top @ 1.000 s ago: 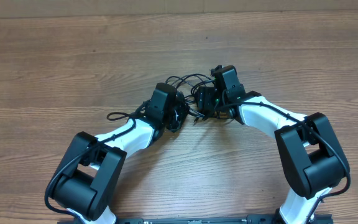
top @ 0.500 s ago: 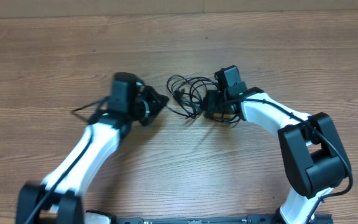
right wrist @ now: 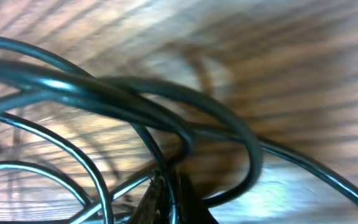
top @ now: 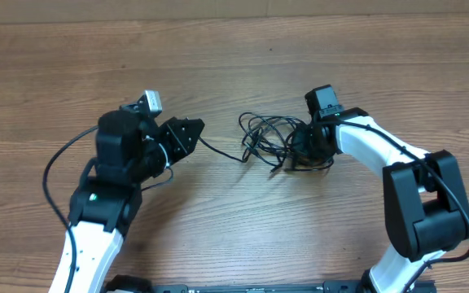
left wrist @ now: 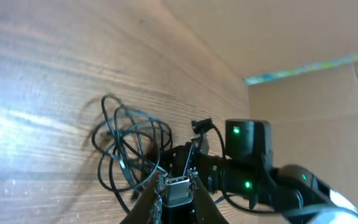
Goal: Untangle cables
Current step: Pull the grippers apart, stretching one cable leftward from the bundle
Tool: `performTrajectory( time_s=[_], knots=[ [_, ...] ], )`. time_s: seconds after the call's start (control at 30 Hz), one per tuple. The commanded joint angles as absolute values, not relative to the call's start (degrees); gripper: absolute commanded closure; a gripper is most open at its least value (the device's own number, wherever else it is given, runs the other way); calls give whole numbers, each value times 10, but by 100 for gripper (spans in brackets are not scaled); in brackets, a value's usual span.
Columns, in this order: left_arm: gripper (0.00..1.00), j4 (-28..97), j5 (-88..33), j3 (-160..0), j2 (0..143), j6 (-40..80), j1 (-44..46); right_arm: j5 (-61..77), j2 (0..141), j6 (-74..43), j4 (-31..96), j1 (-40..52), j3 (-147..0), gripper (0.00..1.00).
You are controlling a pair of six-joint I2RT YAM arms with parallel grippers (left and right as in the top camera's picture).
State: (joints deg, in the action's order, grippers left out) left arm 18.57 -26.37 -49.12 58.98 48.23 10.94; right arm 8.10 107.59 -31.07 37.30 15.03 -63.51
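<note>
My left gripper draws back and to the left in the overhead view next and releases over the bare tabletop, as the plug's cable still runs into the tangle [left wrist: 129, 146].
The cables [top: 269, 140] lie as a tangle of thin black loops on the wooden table [top: 234, 65], between my two arms. My left gripper [top: 194, 128] sits left of the tangle, shut on a silvery plug [left wrist: 178, 188] at one cable's end. That cable [top: 222, 150] runs from the plug rightwards into the tangle [left wrist: 129, 146]. My right gripper [top: 304, 148] is pressed into the right side of the tangle. In the right wrist view its fingers [right wrist: 178, 200] are shut on a cable strand [right wrist: 170, 185], with other loops [right wrist: 104, 93] crossing close above.
The left arm's own thicker black wire [top: 49, 175] loops out over the table on the far left. A lighter board edge [top: 234, 18] runs along the table's far side. The right arm [left wrist: 253, 162] shows beyond the tangle in the left wrist view.
My left arm has swung left and drawn one cable out of the tangle. My right gripper has shut on a strand and shifted slightly right, taking the tangle with it.
</note>
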Motion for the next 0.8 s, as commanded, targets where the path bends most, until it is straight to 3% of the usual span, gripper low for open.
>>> performTrajectory(
  time_s=[0.0, 0.6, 0.77],
  knots=[
    [96, 196, -264, -497, 540, 397, 88, 56, 1066, -315, 388, 121, -620, 95],
    [96, 333, -264, -497, 411, 343, -160, 51, 1064, -300, 428, -31, -620, 96],
    [96, 375, -264, -497, 411, 362, -234, 51, 1061, -300, 428, -73, -620, 91]
  ],
)
